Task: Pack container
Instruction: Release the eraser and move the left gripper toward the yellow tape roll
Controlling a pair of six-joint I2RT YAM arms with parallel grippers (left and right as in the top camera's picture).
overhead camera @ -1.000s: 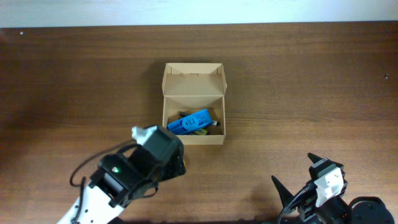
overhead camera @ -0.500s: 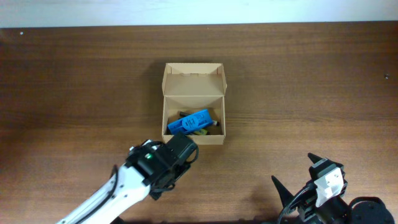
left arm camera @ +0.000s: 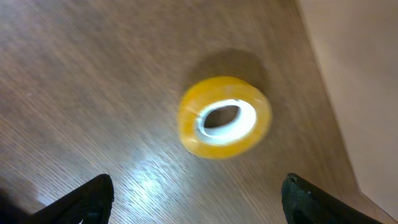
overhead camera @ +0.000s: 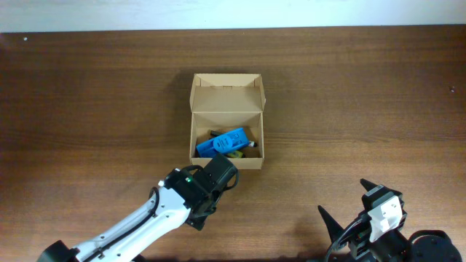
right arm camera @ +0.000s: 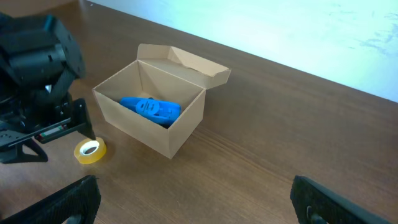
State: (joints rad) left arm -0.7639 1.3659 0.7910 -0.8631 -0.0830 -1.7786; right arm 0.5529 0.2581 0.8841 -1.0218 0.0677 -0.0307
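My left gripper should next go down with its fingers open, onto both sides of the yellow tape roll, because the roll lies flat on the tabletop below those fingers.
The container is a tan cardboard box with its flap lid open at the back; it also shows in the right wrist view. A blue plastic block lies inside it, seen too in the right wrist view. A yellow tape roll lies flat on the table just in front of the box, also in the right wrist view. My left gripper is open and empty, hovering over the roll; in the overhead view it hides the roll. My right gripper is open and empty at the front right.
The box's front wall stands close behind the tape roll. The left arm fills the left of the right wrist view. The wooden table ends at a pale back edge.
My left arm has moved down towards the table, and now covers the spot in front of the box's left corner. The right arm has not moved.
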